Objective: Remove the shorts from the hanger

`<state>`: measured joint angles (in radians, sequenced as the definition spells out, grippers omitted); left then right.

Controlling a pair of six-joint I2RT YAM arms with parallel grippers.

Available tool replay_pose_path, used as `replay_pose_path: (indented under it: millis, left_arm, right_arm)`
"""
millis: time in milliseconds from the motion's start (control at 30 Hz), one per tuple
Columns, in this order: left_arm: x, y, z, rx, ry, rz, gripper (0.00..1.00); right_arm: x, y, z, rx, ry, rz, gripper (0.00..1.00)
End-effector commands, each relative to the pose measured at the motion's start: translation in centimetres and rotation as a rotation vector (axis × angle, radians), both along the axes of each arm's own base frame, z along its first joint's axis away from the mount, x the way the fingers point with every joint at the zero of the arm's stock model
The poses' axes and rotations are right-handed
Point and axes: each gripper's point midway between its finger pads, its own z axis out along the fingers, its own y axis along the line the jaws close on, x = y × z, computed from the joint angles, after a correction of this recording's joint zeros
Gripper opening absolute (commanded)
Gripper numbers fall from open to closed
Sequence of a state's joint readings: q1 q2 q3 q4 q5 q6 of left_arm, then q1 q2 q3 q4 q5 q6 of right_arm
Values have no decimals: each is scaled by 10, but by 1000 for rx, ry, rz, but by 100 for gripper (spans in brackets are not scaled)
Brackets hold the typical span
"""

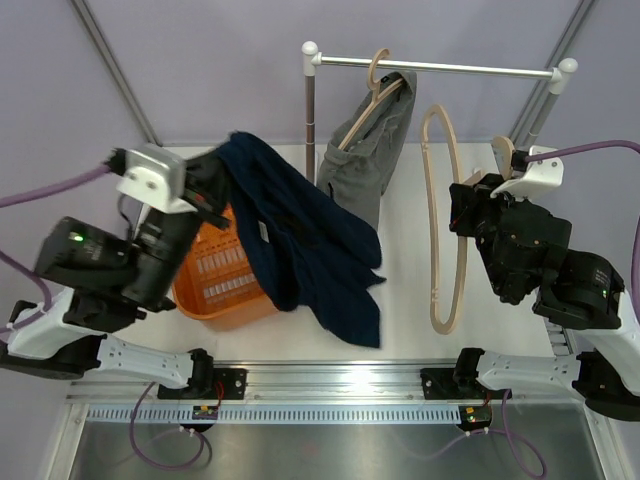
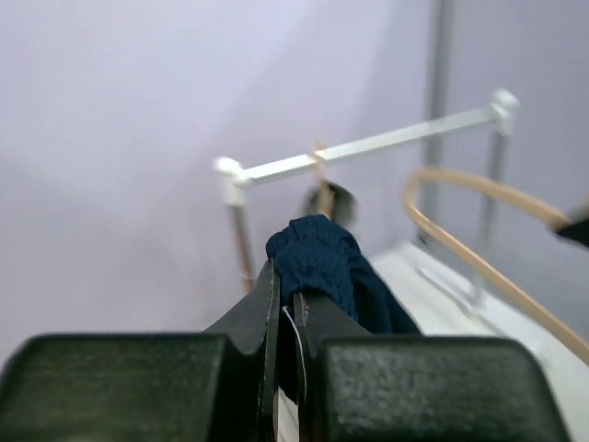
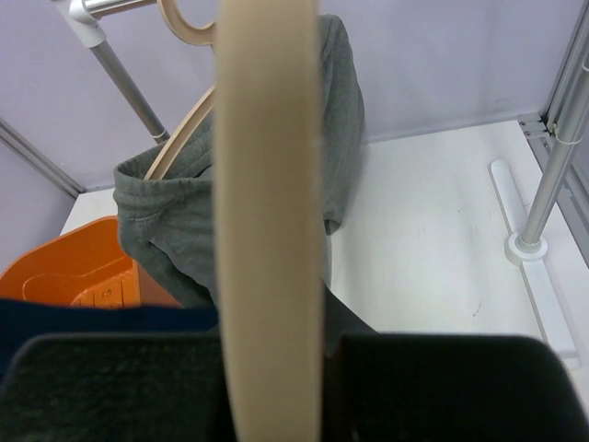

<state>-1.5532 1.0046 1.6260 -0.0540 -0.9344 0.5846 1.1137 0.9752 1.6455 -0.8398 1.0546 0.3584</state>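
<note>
My left gripper swings to the left in the top view next, lowers the shorts into the orange tub [image 1: 215, 285] below and lets go, since they overhang it.
The navy shorts [image 1: 300, 240] hang limp from my left gripper [image 1: 212, 190], which is shut on their cloth [image 2: 317, 262]. They drape over the orange tub [image 1: 215, 285] and the table. My right gripper [image 1: 468, 215] is shut on a bare wooden hanger [image 1: 448, 215], held upright off the rail; it fills the middle of the right wrist view [image 3: 267, 221]. The grey shorts [image 1: 372, 155] hang on a second wooden hanger [image 1: 378, 85] hooked on the rail [image 1: 440, 68]. They also show in the right wrist view [image 3: 184, 221].
The rail stands on two posts, the left post [image 1: 310, 110] and the right post [image 1: 535, 115], whose foot [image 3: 529, 249] rests on the white table [image 1: 410, 300]. The purple back wall is close behind. A metal track [image 1: 340, 385] runs along the near edge.
</note>
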Motion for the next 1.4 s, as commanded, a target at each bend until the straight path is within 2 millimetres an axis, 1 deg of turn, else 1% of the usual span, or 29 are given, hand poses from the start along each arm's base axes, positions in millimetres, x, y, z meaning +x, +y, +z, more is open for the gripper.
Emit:
replay_pose_path:
  millis: [0, 33, 133, 200, 367, 433, 500, 600, 633, 667, 700, 733, 767, 833, 900, 1000, 1067, 1100, 1167, 1200, 1233, 1300, 1333, 1367]
  left_arm:
    - [12, 76, 63, -183, -89, 167, 0]
    - [12, 91, 74, -193, -110, 197, 0]
    - [14, 113, 84, -180, -144, 276, 0]
    - [12, 128, 93, -216, -155, 281, 0]
    - [10, 155, 107, -247, -191, 318, 0]
    - [9, 160, 108, -244, -199, 324, 0]
    - [10, 159, 105, -222, -200, 330, 0]
    - [11, 161, 92, -205, -197, 345, 0]
    - [11, 154, 85, -193, -190, 338, 0]
    - [11, 161, 81, -202, -177, 341, 0]
    - [12, 163, 78, -200, -171, 342, 0]
    - [13, 158, 70, -187, -162, 341, 0]
    - [12, 165, 67, -196, -157, 340, 0]
    - [14, 165, 59, -187, -135, 350, 0]
    - [14, 157, 50, -182, -116, 328, 0]
    - [18, 126, 35, -55, -109, 326, 0]
    - [21, 122, 38, -30, -113, 361, 0]
    - [24, 106, 34, 17, -109, 354, 0]
    - [33, 103, 39, 44, -121, 382, 0]
    - [35, 107, 47, -15, -106, 375, 0]
    - [49, 100, 40, 62, -106, 422, 0]
    - [63, 99, 36, 51, -66, 425, 0]
    - [80, 104, 34, 66, -65, 467, 0]
    - [88, 109, 33, 55, -58, 481, 0]
  right_arm:
    - [-3, -5, 9, 55, -7, -9, 0]
    - [-4, -5, 8, 56, -5, -7, 0]
    - [-4, -5, 5, 50, 3, -8, 0]
    - [-4, -6, 4, 52, 4, -7, 0]
    - [-4, -2, 2, 44, 12, 1, 0]
    - [-3, -1, 0, 41, 17, 2, 0]
    - [-3, -1, -3, 38, 19, -1, 0]
    - [-3, 1, -6, 40, 26, 4, 0]
    - [-3, 2, -6, 40, 27, 6, 0]
    - [-4, 4, -7, 40, 33, 19, 0]
    - [-4, 6, -8, 37, 37, 29, 0]
    - [-4, 8, -9, 38, 41, 38, 0]
    - [-5, 10, -10, 38, 46, 50, 0]
    - [-5, 13, -13, 37, 56, 57, 0]
    - [-5, 15, -15, 32, 65, 65, 0]
    - [-6, 18, -19, 32, 72, 74, 0]
    - [-6, 17, -18, 36, 74, 76, 0]
    - [-6, 18, -19, 33, 76, 79, 0]
    - [-6, 18, -19, 31, 79, 82, 0]
    - [-7, 19, -19, 31, 80, 84, 0]
    - [-7, 19, -19, 30, 81, 86, 0]
    - [-6, 19, -19, 22, 84, 86, 0]
    - [-7, 19, -19, 22, 83, 86, 0]
    - [-7, 19, -19, 20, 84, 88, 0]
